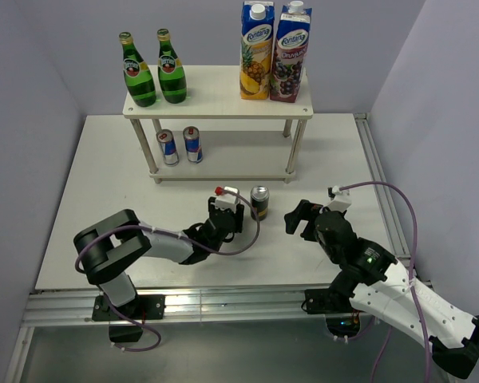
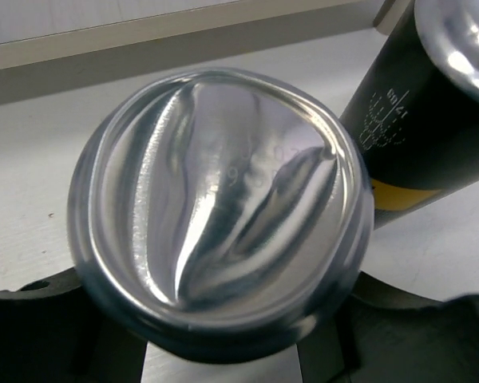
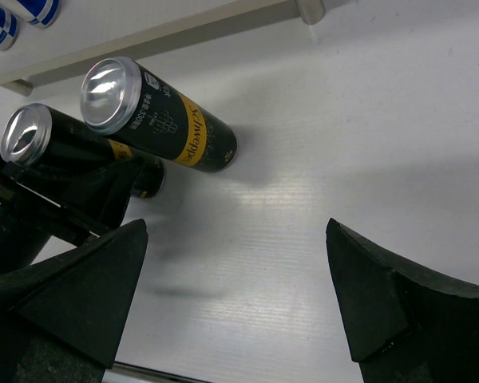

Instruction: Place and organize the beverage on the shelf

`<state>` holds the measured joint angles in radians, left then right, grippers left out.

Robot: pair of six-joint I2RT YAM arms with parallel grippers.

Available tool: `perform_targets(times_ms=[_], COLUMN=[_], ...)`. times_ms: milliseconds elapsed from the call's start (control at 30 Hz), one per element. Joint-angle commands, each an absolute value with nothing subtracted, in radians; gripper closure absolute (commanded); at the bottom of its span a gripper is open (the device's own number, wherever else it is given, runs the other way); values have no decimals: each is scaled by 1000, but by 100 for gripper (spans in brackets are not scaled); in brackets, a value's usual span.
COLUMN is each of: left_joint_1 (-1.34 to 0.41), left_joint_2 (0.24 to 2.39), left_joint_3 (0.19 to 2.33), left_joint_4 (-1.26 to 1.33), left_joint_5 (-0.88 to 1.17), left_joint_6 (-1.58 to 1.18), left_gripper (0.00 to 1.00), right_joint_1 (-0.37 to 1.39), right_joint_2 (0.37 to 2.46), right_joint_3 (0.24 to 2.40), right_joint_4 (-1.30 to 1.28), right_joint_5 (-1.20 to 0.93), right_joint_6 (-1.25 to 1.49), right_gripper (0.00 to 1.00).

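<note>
The bare lower board beside the blue-silver cans is outward of my left gripper. I will next lift the dark can, move it outward and release it there.
A dark slim can [image 2: 223, 207] fills the left wrist view, silver end toward the camera. My left gripper [image 1: 223, 217] is shut on it, dark fingers [image 2: 32, 327] against its sides. That can [image 3: 56, 144] also shows in the right wrist view, held low down. A second dark slim can [image 1: 259, 202] [image 3: 164, 128] stands on the table just right of it. My right gripper [image 1: 302, 219] [image 3: 235, 295] hangs open over bare table right of both cans. On the shelf [image 1: 223, 92], two green bottles [image 1: 137, 73] [image 1: 172, 70] stand top left. Two blue-silver cans [image 1: 168, 147] [image 1: 192, 144] stand on the lower board.
Two tall juice cartons [image 1: 256, 49] [image 1: 290, 54] stand on the right end of the shelf's top board. The shelf's front legs [image 1: 294, 152] rise just behind the dark cans. A metal rail [image 1: 223, 307] runs along the table's near edge.
</note>
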<state>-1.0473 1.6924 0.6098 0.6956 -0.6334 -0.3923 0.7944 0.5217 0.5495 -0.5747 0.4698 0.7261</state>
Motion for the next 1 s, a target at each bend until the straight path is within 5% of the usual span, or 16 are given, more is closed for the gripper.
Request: perform_targets(times_ms=[0,333,967], left_joint_1=[-1039,-896,-759], left_joint_2=[1606,1609,2008], left_joint_3=[658,862,1374], left_joint_4=[684,600,531], left_joint_5=[-663,-540,-492], left_joint_6=[-342,-264,-221], left_gripper=[100,100,100], right_joint_1=[802,802,804], right_joint_2=[520,500,494], right_joint_3=[549,543,541], right_joint_4=[-531,-528,-526], right_joint_5=[479,480,472], right_joint_6=[716,718,716], right_gripper=[0,0,0])
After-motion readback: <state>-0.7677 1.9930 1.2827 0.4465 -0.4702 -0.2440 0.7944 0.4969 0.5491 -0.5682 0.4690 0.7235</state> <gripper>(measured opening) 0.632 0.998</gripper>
